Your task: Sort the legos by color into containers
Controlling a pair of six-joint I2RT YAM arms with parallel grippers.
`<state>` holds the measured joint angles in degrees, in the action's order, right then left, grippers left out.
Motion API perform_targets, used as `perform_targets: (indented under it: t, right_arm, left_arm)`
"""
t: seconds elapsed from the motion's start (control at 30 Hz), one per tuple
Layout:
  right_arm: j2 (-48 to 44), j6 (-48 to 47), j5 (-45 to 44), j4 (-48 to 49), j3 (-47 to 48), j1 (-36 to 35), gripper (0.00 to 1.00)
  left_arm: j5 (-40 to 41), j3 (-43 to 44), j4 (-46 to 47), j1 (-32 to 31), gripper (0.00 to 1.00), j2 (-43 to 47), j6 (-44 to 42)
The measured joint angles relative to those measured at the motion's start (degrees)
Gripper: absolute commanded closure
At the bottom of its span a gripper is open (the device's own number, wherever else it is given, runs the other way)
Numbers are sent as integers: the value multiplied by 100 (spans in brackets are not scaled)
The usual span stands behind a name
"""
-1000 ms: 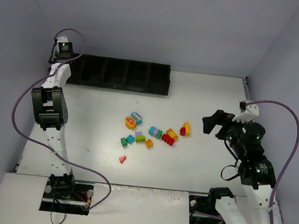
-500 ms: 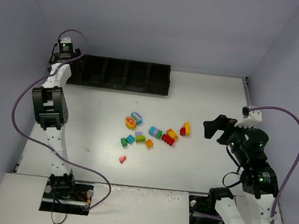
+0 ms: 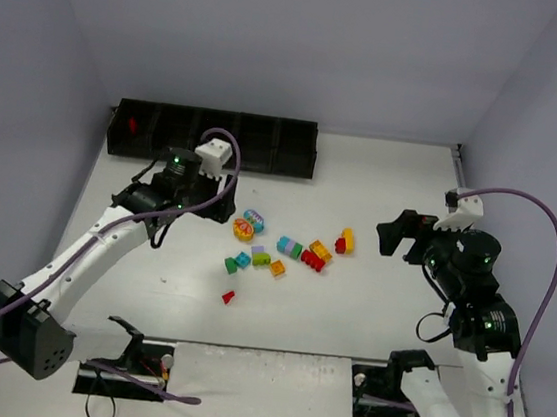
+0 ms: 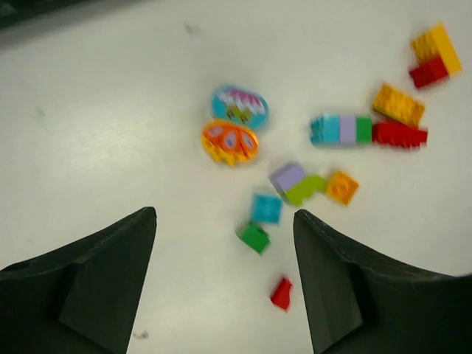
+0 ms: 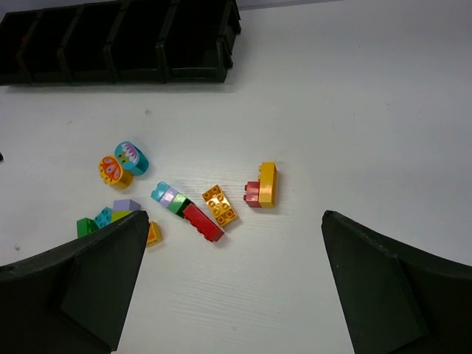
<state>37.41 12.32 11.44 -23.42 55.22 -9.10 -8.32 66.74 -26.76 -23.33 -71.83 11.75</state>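
My left gripper moves back and down onto the small red piece [image 3: 228, 296] [image 4: 281, 293] next, as it lies below toward my base, with bare table around for both fingers.
The legos [image 3: 284, 247] lie scattered mid-table: a cyan oval [image 4: 240, 105], an orange oval [image 4: 229, 141], a cyan-lilac-green strip [image 4: 341, 128], red, orange, green and lilac bricks, and a small red piece [image 3: 228, 296] lying apart. One red brick [image 3: 132, 124] sits in the leftmost compartment of the containers [image 3: 293, 165], a black tray at the back. My left gripper [image 3: 220, 205] hovers open just left of the pile, nothing between its fingers [image 4: 110, 280]. My right gripper [image 3: 399, 234] hangs open to the right of the pile, also empty [image 5: 234, 217].
The tray's other compartments [image 5: 192, 74] look dark; I cannot see anything in them. Grey walls close in the table on the left, back and right. A purple cable [image 3: 530, 207] loops off the right arm.
My left arm has swung from the tray's left end down to the lego pile, and its jaws have opened. A red brick now shows in the leftmost compartment. The right arm barely shifted.
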Motion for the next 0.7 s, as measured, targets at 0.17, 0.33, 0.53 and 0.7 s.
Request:
perform_targets:
  t: [0.17, 0.33, 0.53, 0.7]
  right_arm:
    - [0, -42, 107, -2, 0, -2, 0]
    - [-2, -37, 212, -2, 0, -37, 0]
    - [-2, 4, 275, 0, 0, -37, 1]
    - [-2, 74, 321, 0, 0, -39, 0]
  left_arm:
    - [50, -1051, -417, -1261, 33, 289, 365]
    - [254, -1681, -662, -2378, 33, 42, 885]
    - [586, -1829, -629, -2848, 34, -509, 1318]
    - [828, -1930, -487, -2846, 38, -1095, 1451]
